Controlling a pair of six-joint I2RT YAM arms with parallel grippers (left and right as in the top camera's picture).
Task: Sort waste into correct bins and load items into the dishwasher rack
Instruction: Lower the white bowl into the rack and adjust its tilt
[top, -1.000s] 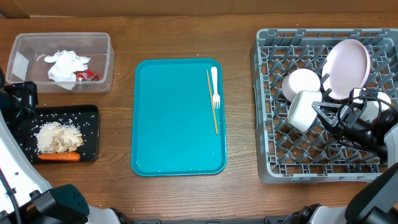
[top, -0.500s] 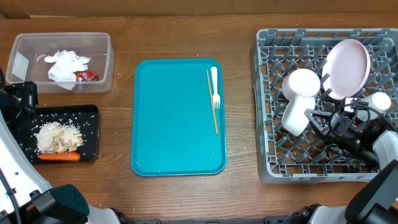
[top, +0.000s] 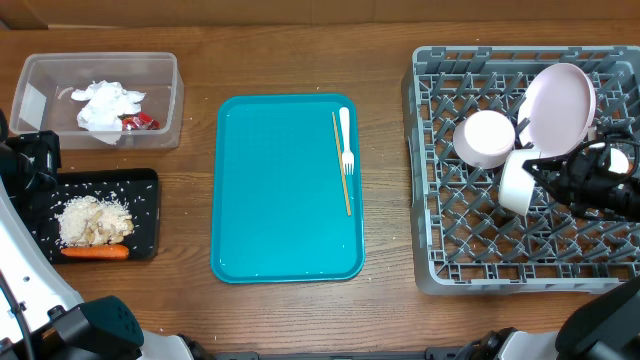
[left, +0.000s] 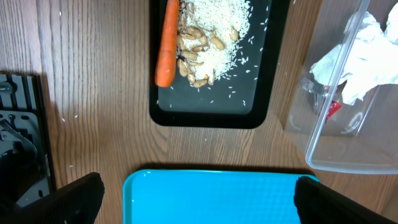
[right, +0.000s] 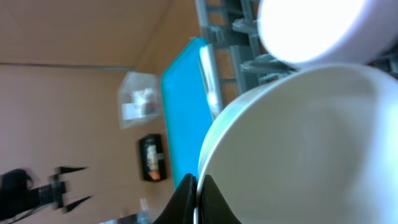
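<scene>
The rack's wires (top: 479, 202) beside the second bowl stand empty, so my right gripper moves down and left in the overhead view to them next and releases there.
My right gripper (top: 537, 173) is shut on the rim of a white bowl (top: 515, 183), held on its side over the grey dishwasher rack (top: 450, 255). In the right wrist view the fingertips (right: 186, 193) pinch that bowl's (right: 298, 143) edge. A second bowl (top: 487, 138) and the round plate (top: 558, 108) stand in the rack, and a small cup (top: 612, 160) shows partly behind the arm. The white fork (top: 346, 138) lies on the teal tray (top: 280, 200). My left gripper (left: 199, 199) stands open above the black tray, holding nothing.
The clear tub (top: 165, 70) holds crumpled napkins (top: 108, 103) and a red wrapper (top: 140, 122). The black tray (top: 145, 180) holds beige scraps (top: 95, 220) and a carrot (top: 95, 252). A thin yellow stick (top: 341, 170) lies beside the fork.
My right gripper has carried the bowl rightward across the rack, toward the plate, turning it onto its side. The left arm has not moved.
</scene>
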